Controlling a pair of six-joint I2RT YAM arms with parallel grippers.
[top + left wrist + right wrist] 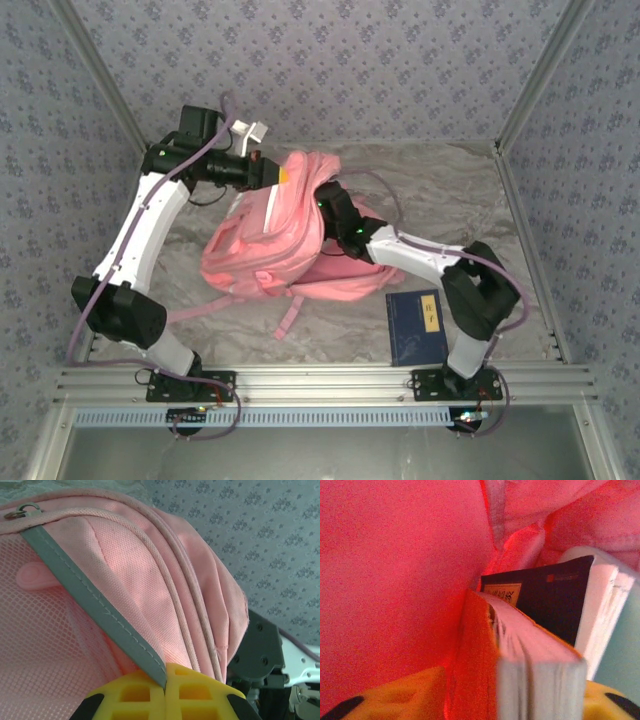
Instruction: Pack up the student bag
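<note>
The left gripper carries the grey strip on the bag's front down toward the table next.
The student bag, pink and soft, lies in the middle of the table with its mouth lifted at the far end. My left gripper is shut on the bag's rim, its yellow fingers pinching the grey reflective strip. My right arm reaches into the mouth. Inside the pink lining, my right gripper has an orange-covered book between its fingers. The cover splays away from the pages and the jaws stand parted. A dark book stands behind it.
A blue book lies on the table by the right arm's base. The bag's straps trail toward the near edge. Patterned walls enclose the table on the left, back and right.
</note>
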